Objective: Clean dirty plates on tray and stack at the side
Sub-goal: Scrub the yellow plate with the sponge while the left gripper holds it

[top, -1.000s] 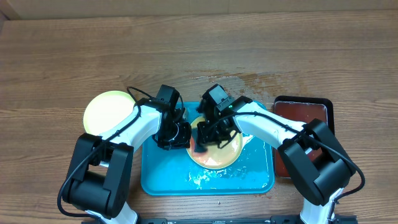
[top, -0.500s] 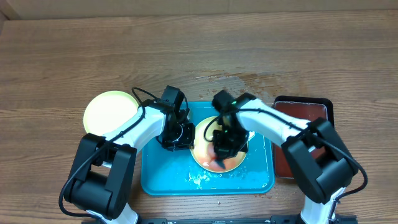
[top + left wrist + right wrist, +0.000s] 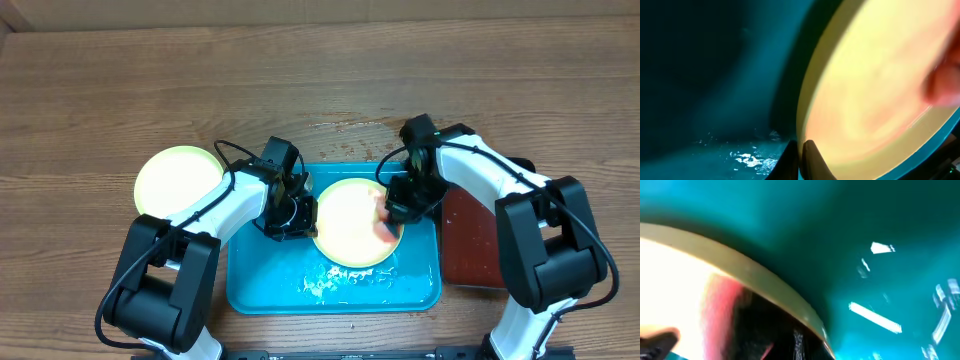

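I will next use my right gripper to wipe across the plate, lift the sponge (image 3: 383,226) off and bring it down onto the dark red tray beside the turquoise one.
A pale yellow-green plate (image 3: 345,222) lies on the turquoise tray (image 3: 262,290). My left gripper (image 3: 291,214) is shut on the plate's left rim; in the left wrist view the fingers (image 3: 801,161) pinch the rim of the plate (image 3: 875,90) over the tray (image 3: 705,75). My right gripper (image 3: 397,212) is shut on a pink-red sponge (image 3: 383,226) and presses it on the plate's right edge. The right wrist view shows the plate rim (image 3: 765,282), the sponge (image 3: 720,305) and the tray (image 3: 865,225). A second yellow-green plate (image 3: 176,180) lies on the table at the left. The blue-white plate is not in view.
A dark red, black-rimmed tray (image 3: 480,235) sits right of the turquoise tray, under my right arm. Water and foam (image 3: 335,285) lie on the turquoise tray's front part. A wet patch (image 3: 400,128) marks the table behind the tray.
My right gripper has swept the sponge from the plate's left side, over its front, to its right edge. My left gripper has kept its hold on the rim.
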You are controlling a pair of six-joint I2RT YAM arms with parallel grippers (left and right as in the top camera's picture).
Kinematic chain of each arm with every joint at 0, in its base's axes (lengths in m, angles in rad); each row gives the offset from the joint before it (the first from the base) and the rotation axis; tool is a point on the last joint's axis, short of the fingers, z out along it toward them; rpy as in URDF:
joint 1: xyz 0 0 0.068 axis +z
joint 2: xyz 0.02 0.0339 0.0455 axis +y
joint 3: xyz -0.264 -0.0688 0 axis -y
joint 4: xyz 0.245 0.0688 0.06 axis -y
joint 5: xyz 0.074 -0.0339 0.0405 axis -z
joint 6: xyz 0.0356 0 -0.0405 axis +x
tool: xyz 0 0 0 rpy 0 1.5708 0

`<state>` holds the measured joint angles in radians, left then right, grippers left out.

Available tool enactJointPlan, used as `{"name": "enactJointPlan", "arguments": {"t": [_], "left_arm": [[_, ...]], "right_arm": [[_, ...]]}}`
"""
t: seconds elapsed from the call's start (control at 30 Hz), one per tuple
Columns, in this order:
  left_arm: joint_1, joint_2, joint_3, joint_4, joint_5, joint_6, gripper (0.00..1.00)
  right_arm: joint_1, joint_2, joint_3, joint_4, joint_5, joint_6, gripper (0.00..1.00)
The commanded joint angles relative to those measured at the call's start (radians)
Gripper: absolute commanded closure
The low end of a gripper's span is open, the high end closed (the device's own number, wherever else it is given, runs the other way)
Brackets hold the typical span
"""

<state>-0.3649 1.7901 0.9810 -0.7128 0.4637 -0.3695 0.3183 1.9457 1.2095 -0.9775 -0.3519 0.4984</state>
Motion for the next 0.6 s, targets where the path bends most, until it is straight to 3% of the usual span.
{"name": "enactJointPlan", "arguments": {"t": [0.0, 0.27, 0.57], "left_arm": [[0.011, 0.011, -0.01, -0.025, -0.055, -0.004, 0.96], [0.011, 0.011, -0.01, -0.035, -0.052, -0.004, 0.96], [0.011, 0.011, -0.01, -0.035, -0.052, -0.005, 0.96]], "right_arm": [[-0.02, 0.037, -0.013, 0.103, 0.11, -0.084, 0.96], [0.092, 0.037, 0.001, 0.262, -0.077, -0.213, 0.96], [0.15, 0.004, 0.089, 0.216, -0.094, -0.26, 0.96]]}}
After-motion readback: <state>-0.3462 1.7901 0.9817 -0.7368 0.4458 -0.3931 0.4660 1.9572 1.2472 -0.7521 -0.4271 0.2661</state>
